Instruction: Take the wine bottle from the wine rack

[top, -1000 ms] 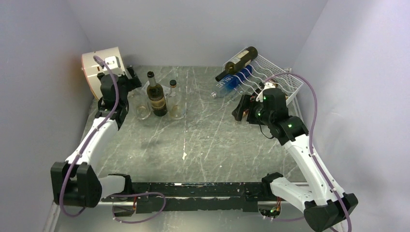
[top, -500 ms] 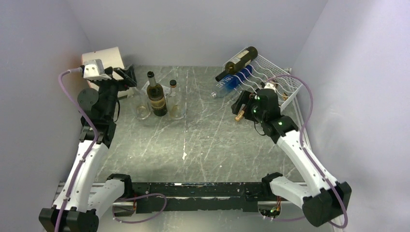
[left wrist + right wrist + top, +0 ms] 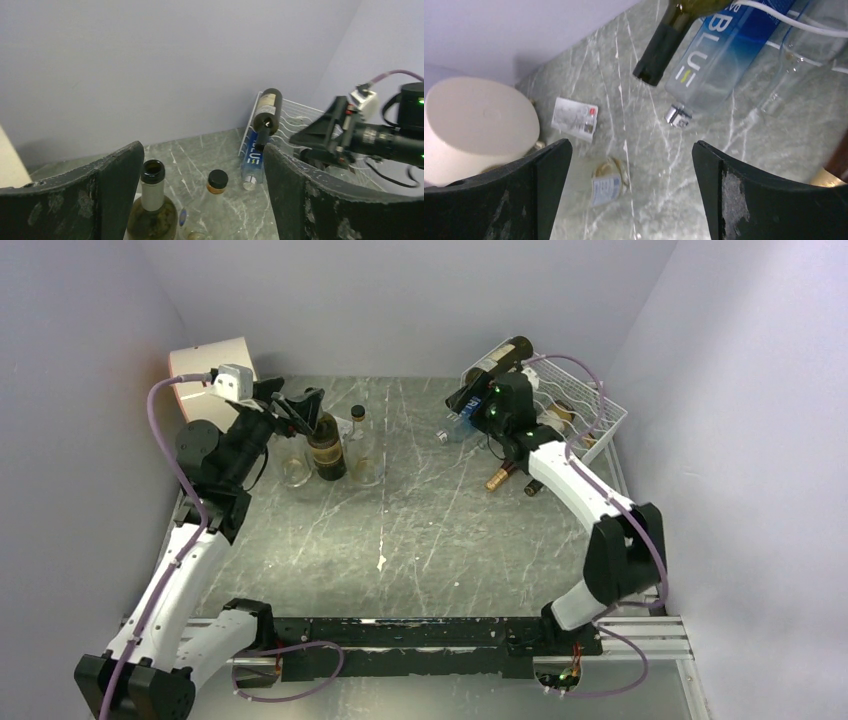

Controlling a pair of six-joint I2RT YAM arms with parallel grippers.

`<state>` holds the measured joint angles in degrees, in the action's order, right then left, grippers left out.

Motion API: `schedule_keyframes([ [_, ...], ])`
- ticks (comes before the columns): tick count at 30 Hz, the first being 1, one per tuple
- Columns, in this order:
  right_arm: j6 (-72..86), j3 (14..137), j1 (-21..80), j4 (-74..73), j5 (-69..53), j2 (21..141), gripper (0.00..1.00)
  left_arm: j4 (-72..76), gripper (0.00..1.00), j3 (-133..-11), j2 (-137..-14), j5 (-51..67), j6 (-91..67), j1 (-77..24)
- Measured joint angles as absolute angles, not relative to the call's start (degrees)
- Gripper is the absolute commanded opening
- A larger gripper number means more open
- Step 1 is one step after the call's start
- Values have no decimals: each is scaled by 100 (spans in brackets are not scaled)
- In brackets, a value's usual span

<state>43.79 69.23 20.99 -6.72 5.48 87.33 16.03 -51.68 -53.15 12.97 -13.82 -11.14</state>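
The wine bottle's black neck (image 3: 662, 50) sticks out at a slant, clear of the rack. My right gripper should turn toward it next and bring its open fingers around it.
The wine bottle (image 3: 507, 355), dark green with a cream label, lies tilted on the top cradle of the white wire wine rack (image 3: 592, 408), neck pointing down and left. In the right wrist view its neck (image 3: 663, 44) hangs above and ahead of my right gripper (image 3: 631, 150), which is open and empty. From above, that right gripper (image 3: 468, 400) sits just under the neck end. My left gripper (image 3: 300, 408) is open at the far left, away from the rack. The left wrist view shows the wine bottle (image 3: 267, 106) and the wine rack (image 3: 302, 117) in the distance.
A blue-labelled water bottle (image 3: 709, 70) lies on the rack below the wine bottle. An upright open bottle (image 3: 152, 197) stands between the left fingers, beside a small black-capped bottle (image 3: 217, 180). Two bottles (image 3: 503, 478) lie on the table by the rack. A cream drum (image 3: 207, 365) stands at the back left.
My right arm swung back-left from in front of the rack to the wine bottle's neck. My left arm rose and reached right, over the upright bottle.
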Motion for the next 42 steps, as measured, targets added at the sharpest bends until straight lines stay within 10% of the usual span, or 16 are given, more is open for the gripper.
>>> schedule_keyframes([
  [26, 6613, 7647, 1645, 1520, 102, 11439, 55, 1863, 82, -5116, -5621, 1833, -1610, -1297],
  [42, 7470, 7175, 1389, 2447, -587, 11373, 7, 1870, 81, -5113, -5782, 2023, -1651, -1295],
])
